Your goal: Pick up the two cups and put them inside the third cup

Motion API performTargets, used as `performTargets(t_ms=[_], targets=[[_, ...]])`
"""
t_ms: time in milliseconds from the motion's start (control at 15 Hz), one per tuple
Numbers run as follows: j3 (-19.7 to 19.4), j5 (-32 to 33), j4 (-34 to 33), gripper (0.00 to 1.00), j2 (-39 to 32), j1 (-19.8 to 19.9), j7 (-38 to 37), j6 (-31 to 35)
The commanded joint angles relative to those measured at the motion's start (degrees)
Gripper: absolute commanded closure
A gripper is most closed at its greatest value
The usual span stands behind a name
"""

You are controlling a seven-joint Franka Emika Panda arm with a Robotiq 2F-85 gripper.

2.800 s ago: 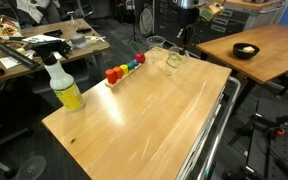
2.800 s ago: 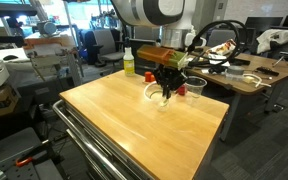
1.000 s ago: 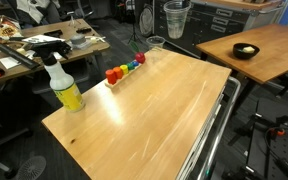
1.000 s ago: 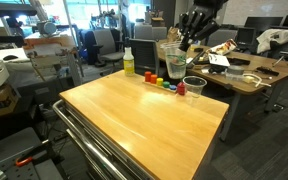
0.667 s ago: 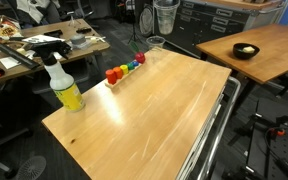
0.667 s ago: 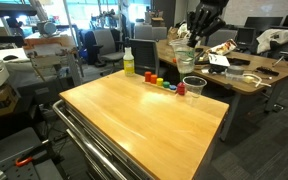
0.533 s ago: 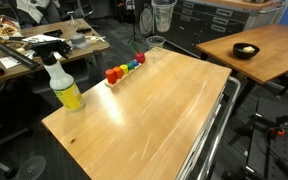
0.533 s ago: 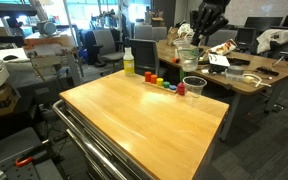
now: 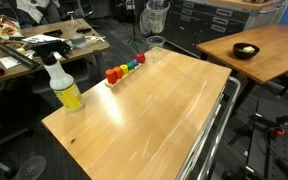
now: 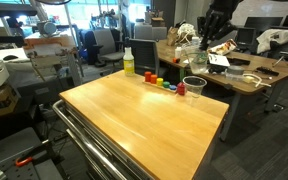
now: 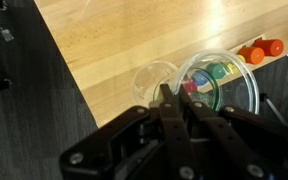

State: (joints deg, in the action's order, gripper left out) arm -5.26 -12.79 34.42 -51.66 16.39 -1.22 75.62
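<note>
The held cup is high and off-centre, so next I should move my gripper left in the wrist view, lower the cup into the standing cup's opening [image 10: 194,80] [image 11: 154,79] and release it.
My gripper [image 11: 174,96] is shut on the rim of a clear plastic cup [image 11: 227,88] and holds it high above the far end of the wooden table [image 9: 154,110]. The held cup shows at the top of an exterior view [image 9: 157,15] and beside the gripper [image 10: 208,36] in an exterior view [image 10: 189,42]. A second clear cup stands on the table's far edge in both exterior views [image 9: 156,43] [image 10: 194,87]. In the wrist view it [image 11: 154,78] lies below, just left of the held cup. A third cup is not clearly visible.
A row of small coloured blocks [image 9: 124,68] lies near the standing cup. A spray bottle with a yellow label [image 9: 64,88] stands at the table's near-left side. Another table with a black bowl [image 9: 245,50] is to the right. Cluttered desks surround.
The gripper has carried the clear cup up off the table and sideways toward the far edge, above the standing cup. The standing cup, blocks and bottle have not moved.
</note>
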Motion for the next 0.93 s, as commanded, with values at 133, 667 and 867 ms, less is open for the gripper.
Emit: performTargets(t_ms=[133,667,867], targets=[[2.97,0.32,-9.48,0.98,-5.77,2.47,-0.95,-2.71],[4.87,0.32,-12.77,0.98,-9.61,3.66,-0.58,-4.20],[5.18,0.53,-9.50,0.98,-8.62,3.50,-0.04,-2.29]])
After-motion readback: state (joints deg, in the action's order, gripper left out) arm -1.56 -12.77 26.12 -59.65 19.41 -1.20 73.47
